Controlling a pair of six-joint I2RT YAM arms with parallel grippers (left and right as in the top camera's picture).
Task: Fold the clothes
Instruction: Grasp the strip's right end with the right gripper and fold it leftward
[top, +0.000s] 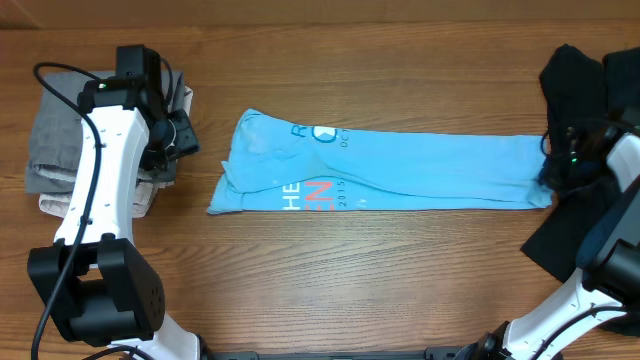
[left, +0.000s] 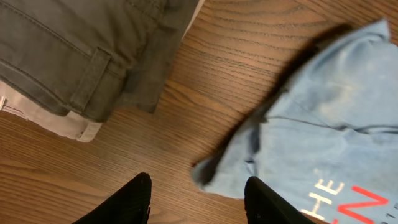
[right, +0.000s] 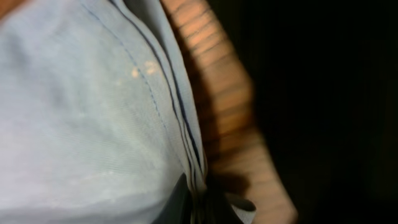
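The folded T-shirt is long, so my right gripper will lift next, carry the T-shirt's hem onto the red lettering (top: 319, 194) to its left in the overhead view, and release it.
The clothes, a light blue T-shirt (top: 400, 165), lie folded lengthwise into a long strip across the middle of the table, white and red lettering facing up near the left end. My right gripper (top: 548, 172) is at the strip's right end. In the right wrist view it (right: 199, 202) is shut on the stitched hem of the shirt (right: 81, 112). My left gripper (top: 185, 135) hovers left of the shirt. The left wrist view shows it (left: 199, 205) open over bare wood, with the shirt's left corner (left: 224, 168) just beyond its right finger (left: 264, 202).
A stack of folded grey and beige garments (top: 60, 140) sits at the far left, seen close up as grey trousers (left: 74, 56). Black cloth (top: 585, 70) lies at the far right edge, and more of this dark fabric (right: 323, 93) is beside the pinched hem.
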